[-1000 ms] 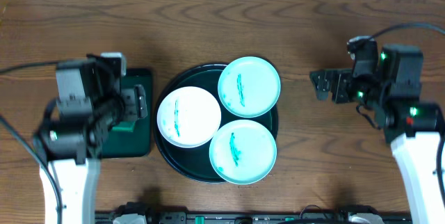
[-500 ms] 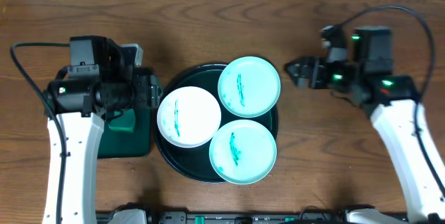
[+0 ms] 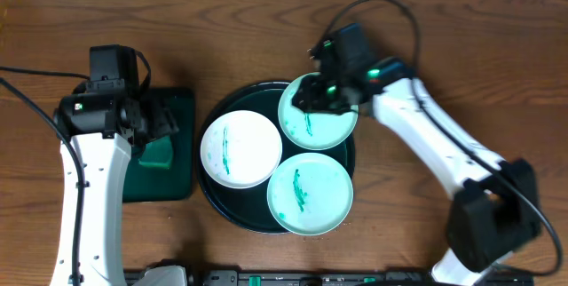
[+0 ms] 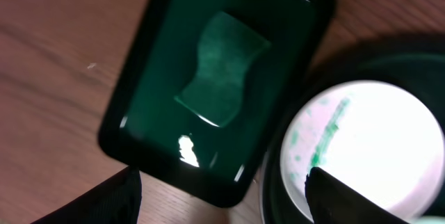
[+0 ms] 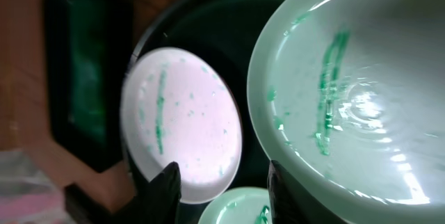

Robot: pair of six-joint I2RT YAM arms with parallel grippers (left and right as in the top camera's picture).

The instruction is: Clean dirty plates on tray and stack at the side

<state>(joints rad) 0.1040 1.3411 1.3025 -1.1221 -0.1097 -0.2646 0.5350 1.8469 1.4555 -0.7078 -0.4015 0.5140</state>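
Next, the left gripper moves down, away from the white plate, into the rectangular tray, astride the green sponge (image 3: 157, 151) (image 4: 222, 69), because the plates have green smears.
The large round dark tray (image 3: 210, 199) holds three plates. Each has green smears: a white plate (image 3: 240, 149) on the left, a mint plate (image 3: 327, 117) at the upper right and a second mint plate (image 3: 310, 194) at the front. My right gripper (image 3: 307, 99) hovers over the upper mint plate's (image 5: 348, 92) left rim. Its jaws are apart, with nothing between them (image 5: 229, 196). My left gripper (image 3: 169, 124) is open above the rectangular tray. It holds nothing (image 4: 222, 206).
A small rectangular dark green tray (image 3: 169, 184) left of the round tray holds a green sponge (image 4: 222, 67). Bare wood tabletop (image 3: 515, 73) lies to the right and behind. My right arm stretches across the right half of the table.
My right arm swung left from the table's right side to over the upper mint plate, and its jaws narrowed. The left gripper shifted slightly over the rectangular tray.
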